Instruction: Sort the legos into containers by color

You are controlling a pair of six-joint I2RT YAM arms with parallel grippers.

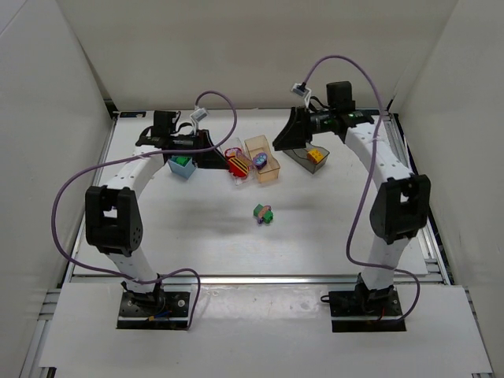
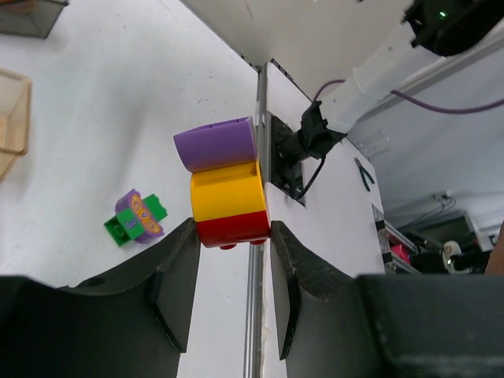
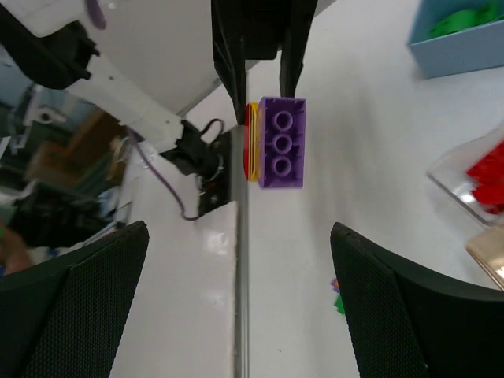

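The clear container (image 1: pixel 244 178) with red legos lies farther outward and lower than my left gripper, so I will move outward, tip the gripper downward over it and release the red brick among its own color.
My left gripper (image 2: pixel 232 236) is shut on the red bottom brick of a stack (image 2: pixel 226 189) of purple, yellow and red legos. From above, the stack (image 1: pixel 235 164) hides part of the clear container (image 1: pixel 244 178), which has red legos in it and lies farther outward and lower than the left gripper. The right gripper (image 3: pixel 240 260) stands wide open and empty, facing the stack's purple brick (image 3: pixel 282 142) from a distance. In the top view the right gripper (image 1: pixel 293 140) hangs by the smoky grey container (image 1: pixel 302 157), which holds a yellow-orange lego (image 1: pixel 316 155). A joined green and purple lego (image 1: pixel 263 213) lies on the table.
The light blue container (image 1: pixel 183 167) holds a green lego (image 1: pixel 182 161). The peach container (image 1: pixel 264 161) holds a purple lego (image 1: pixel 261 160). All the containers stand in a row at the back of the table. The table's metal edge rail (image 2: pixel 253 315) runs along the front of the table.
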